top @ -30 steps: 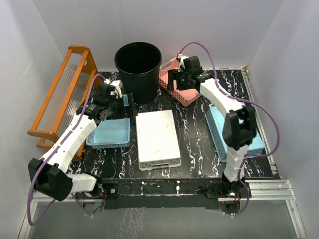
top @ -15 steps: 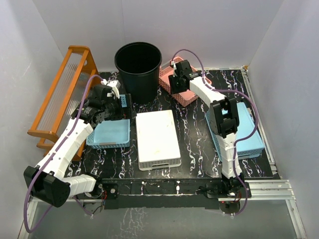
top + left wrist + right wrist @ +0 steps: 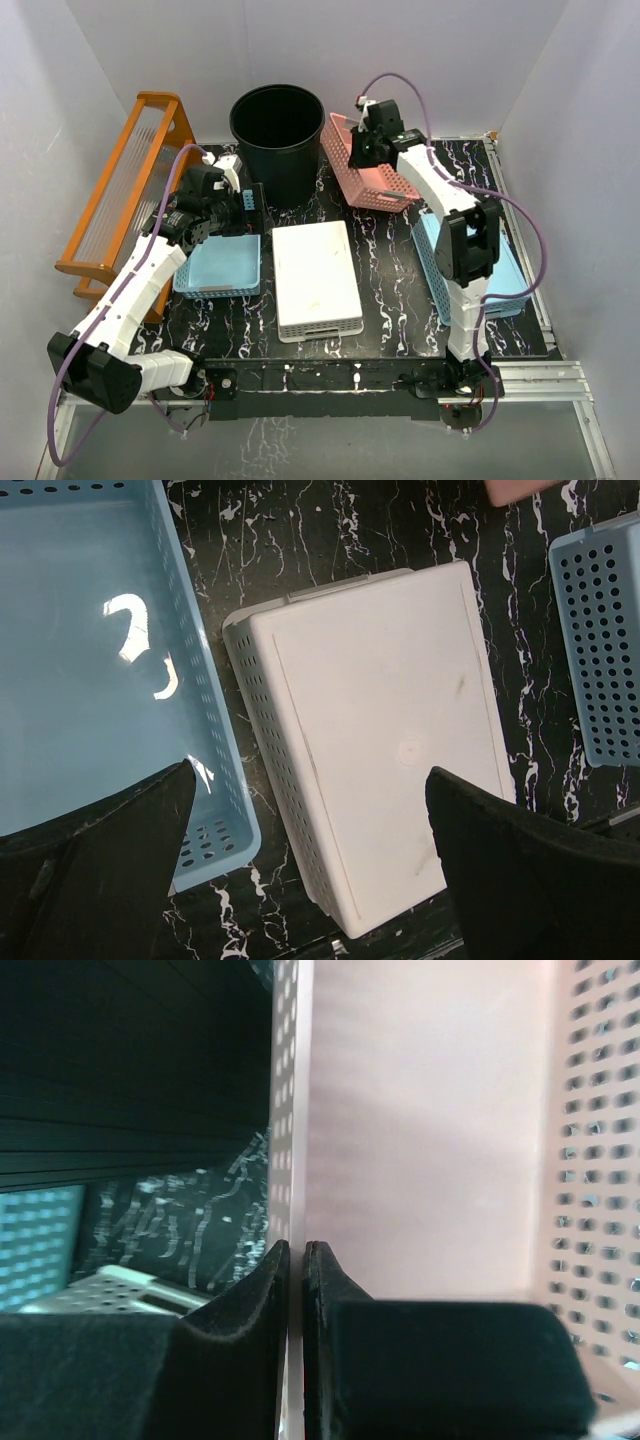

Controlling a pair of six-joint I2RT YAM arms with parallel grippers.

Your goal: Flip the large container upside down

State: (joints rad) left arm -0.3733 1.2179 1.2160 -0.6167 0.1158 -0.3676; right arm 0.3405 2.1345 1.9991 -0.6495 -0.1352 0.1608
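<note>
My right gripper needs to swing to the right in the top view toward the blue basket there, turning the pink basket (image 3: 375, 180) over, then release it, since the pink basket's inside faces up.
The large container (image 3: 278, 140), a tall round black ribbed bin, stands upright with its mouth up at the back of the table. Its ribbed side (image 3: 120, 1060) fills the upper left of the right wrist view. Just right of it, my right gripper (image 3: 362, 150) is shut on the thin side wall of a pink lattice basket (image 3: 375, 180); the two pads pinch that wall (image 3: 296, 1250), with the basket's inside (image 3: 430, 1140) to the right. My left gripper (image 3: 248, 205) hangs open in front of the bin, its fingers spread wide (image 3: 310, 772) and holding nothing.
A white lattice basket (image 3: 316, 278) lies upside down at the table's middle (image 3: 390, 730). A blue basket (image 3: 218, 268) sits left of it (image 3: 80, 660), and another blue basket (image 3: 500, 280) lies at the right (image 3: 600, 650). An orange rack (image 3: 120, 195) lines the left edge.
My right gripper has closed onto the pink basket's wall, and the basket has shifted and tilted with it. The left arm has risen slightly, still open.
</note>
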